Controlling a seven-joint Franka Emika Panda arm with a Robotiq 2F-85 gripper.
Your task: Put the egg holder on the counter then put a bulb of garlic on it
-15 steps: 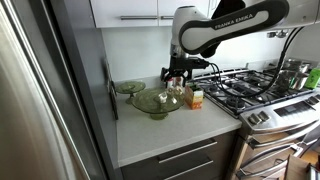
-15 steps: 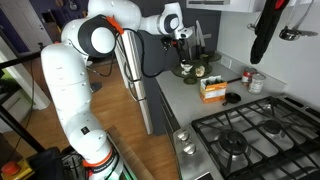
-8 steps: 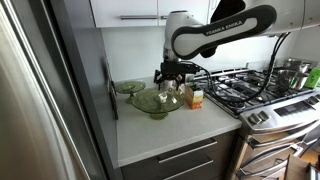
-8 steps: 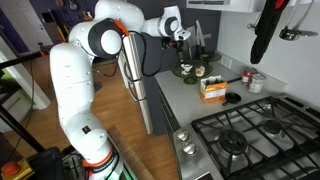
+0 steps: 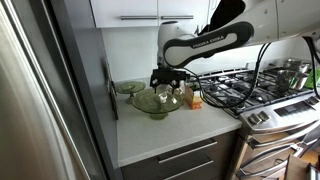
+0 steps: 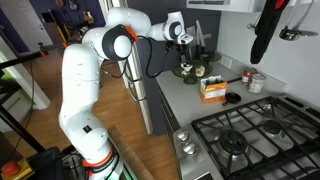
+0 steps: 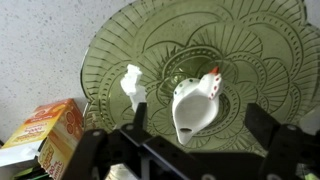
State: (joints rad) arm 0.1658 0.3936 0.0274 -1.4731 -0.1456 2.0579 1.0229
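Note:
The egg holder sits below my gripper, lined up between its open fingers in the wrist view. The gripper comes down around the white cup (image 7: 195, 108) next and closes.
In the wrist view the egg holder (image 7: 195, 105), a small white hen-shaped cup with red and green marks, lies inside the green glass bowl (image 7: 250, 50). My gripper (image 7: 200, 116) is open right above it, one dark finger on each side and neither touching it. A small white lump (image 7: 131, 84), perhaps garlic, lies inside the bowl, just left of the egg holder. In both exterior views the gripper (image 5: 167, 83) (image 6: 187, 46) hovers over the bowl (image 5: 152, 103) (image 6: 189, 70) on the pale counter (image 5: 170, 128). The egg holder shows there as a small white shape.
An orange-and-white carton (image 5: 195, 98) (image 6: 212, 90) (image 7: 45, 130) stands next to the bowl. A second green dish (image 5: 128, 88) lies by the wall. The steel gas stove (image 5: 245, 92) is beside the counter, and a fridge side (image 5: 70, 90) borders the other end.
The arm has swung sideways away from the stove and the gripper now hangs over the green bowl's middle. The bowl and carton have not moved.

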